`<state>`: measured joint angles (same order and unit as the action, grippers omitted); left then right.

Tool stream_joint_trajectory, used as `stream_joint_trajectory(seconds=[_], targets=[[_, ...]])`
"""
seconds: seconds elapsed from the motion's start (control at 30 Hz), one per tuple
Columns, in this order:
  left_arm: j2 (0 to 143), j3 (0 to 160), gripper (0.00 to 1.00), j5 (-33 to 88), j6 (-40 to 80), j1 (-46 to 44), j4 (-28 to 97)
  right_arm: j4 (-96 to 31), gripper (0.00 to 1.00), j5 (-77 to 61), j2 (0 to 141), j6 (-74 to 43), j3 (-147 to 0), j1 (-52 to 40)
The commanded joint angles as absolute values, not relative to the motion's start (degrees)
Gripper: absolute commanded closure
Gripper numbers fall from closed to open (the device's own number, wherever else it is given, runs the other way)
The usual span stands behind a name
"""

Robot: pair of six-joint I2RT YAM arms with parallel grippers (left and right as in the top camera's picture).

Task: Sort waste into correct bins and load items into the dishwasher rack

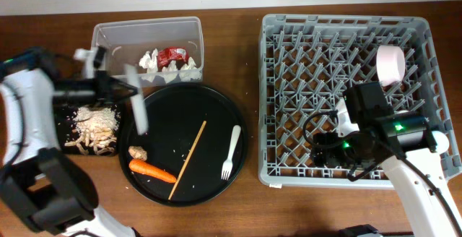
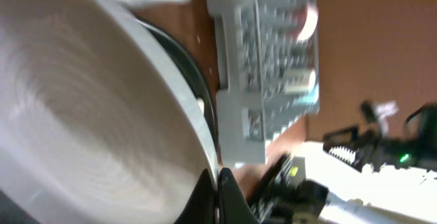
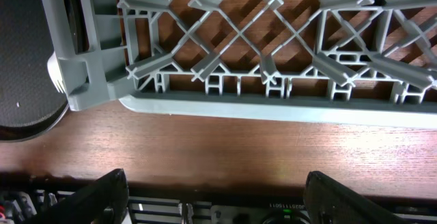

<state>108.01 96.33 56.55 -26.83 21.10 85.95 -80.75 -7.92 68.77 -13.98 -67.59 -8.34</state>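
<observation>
I will swing the white plate across the round tray toward the white fork (image 1: 231,152) (image 2: 201,105) with my left gripper next, and turn the plate flatter.
My left gripper (image 1: 121,87) (image 2: 217,183) is shut on the rim of a white plate (image 1: 138,111) (image 2: 89,115), held tilted on edge over the left rim of the round black tray (image 1: 216,114). On that tray lie an orange carrot (image 1: 151,170), a brownish food scrap (image 1: 137,152), a wooden chopstick (image 1: 188,159) and a white fork (image 1: 231,152). The clear tub (image 1: 115,33) holds white napkins (image 1: 150,60) and a red wrapper (image 1: 173,54). The shallow black tray (image 1: 65,114) holds rice-like scraps (image 1: 94,128). My right gripper (image 1: 328,152) (image 3: 225,197) is open and empty above the front edge of the rack (image 1: 289,172) (image 3: 205,104).
A pale pink bowl (image 1: 390,63) stands on edge among the pegs at the rack's back right. The round tray's edge (image 3: 27,60) lies just left of the rack's front corner. Bare wooden table (image 3: 239,149) runs along the rack's front.
</observation>
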Motion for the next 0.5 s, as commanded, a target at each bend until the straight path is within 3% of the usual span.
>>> stream_joint_trajectory(seconds=[0.0,0.2,0.37,0.47], targets=[[106.3,97.4,0.99,48.7,-27.6,7.6,86.0,-80.8,0.14,-7.2,68.4,-14.5,-67.4,-8.2],[106.4,96.8,1.00,11.6,3.4,-20.9,73.8,-80.8,0.14,-7.2,68.4,-14.5,-67.4,-8.2],[107.2,89.9,0.99,8.4,9.2,-29.7,65.3,-80.8,0.14,-7.2,68.4,-14.5,-67.4,-8.2],[109.3,87.8,0.99,7.7,9.8,-30.3,64.4,-80.8,0.14,-7.2,68.4,-14.4,-67.4,-8.2]])
